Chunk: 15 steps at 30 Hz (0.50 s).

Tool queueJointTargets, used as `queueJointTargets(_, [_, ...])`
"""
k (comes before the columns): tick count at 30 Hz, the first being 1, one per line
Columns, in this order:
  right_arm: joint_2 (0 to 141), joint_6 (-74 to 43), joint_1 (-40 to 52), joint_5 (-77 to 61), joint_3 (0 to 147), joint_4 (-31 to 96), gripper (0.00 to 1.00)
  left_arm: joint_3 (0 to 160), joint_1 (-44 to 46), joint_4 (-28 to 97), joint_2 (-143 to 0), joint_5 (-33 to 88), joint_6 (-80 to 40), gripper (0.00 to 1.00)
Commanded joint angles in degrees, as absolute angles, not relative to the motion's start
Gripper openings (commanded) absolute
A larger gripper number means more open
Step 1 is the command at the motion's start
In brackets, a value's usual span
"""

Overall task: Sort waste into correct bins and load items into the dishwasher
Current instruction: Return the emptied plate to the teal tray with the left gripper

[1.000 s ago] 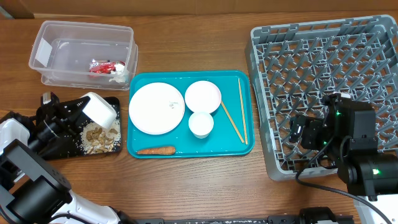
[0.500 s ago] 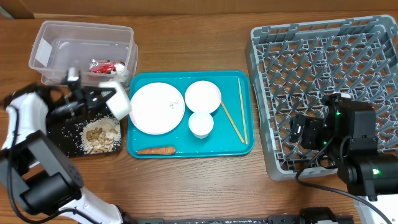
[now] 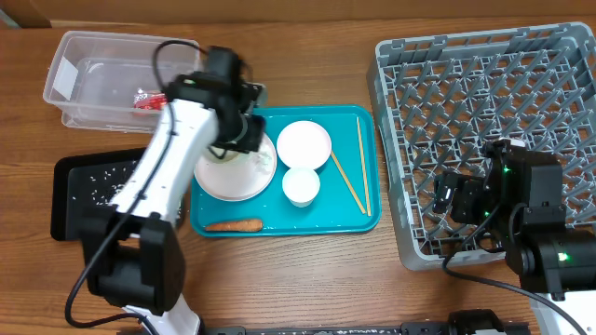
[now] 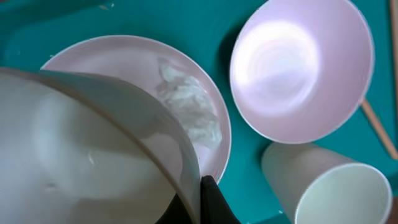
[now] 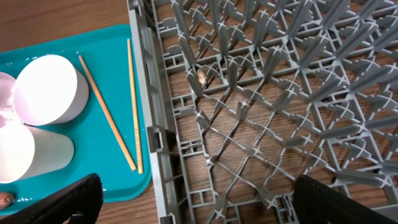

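My left gripper lowers the small white bowl next onto the plate's bare part beside the crumpled paper below and releases the bowl's rim.
My left gripper is shut on the rim of a small white bowl and holds it tilted above the flat white plate on the teal tray. Crumpled white paper lies on that plate. A second bowl, a cup, the chopsticks and the carrot lie on the teal tray. The clear tub holds the red-and-white wrapper. The black tray shows rice grains. My right gripper is open over the near-left part of the grey dish rack.
The teal tray lies between the black tray and the rack. My left arm reaches over the black tray's right part and hides it. A small beige scrap lies under the rack's grid. The rack's left wall stands close beside the teal tray.
My left arm has swung right from the black tray, carrying the bowl, and is now above the plate on the teal tray. The right arm has not moved.
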State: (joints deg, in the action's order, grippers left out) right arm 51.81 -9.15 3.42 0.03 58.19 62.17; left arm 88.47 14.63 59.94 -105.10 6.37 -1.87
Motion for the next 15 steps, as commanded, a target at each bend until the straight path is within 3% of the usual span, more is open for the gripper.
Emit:
queueJointTargets(1, [51.6,-9.0,3.2,0.4,59.6,61.9,1.0,86.5,17.7,59.0,-104.6,-8.4,-10.5,0.04])
queueJointTargets(15, [51.6,-9.0,3.2,0.4,59.6,62.3,1.0,82.3,17.8,57.1,-111.9,-4.8,-12.5,0.04])
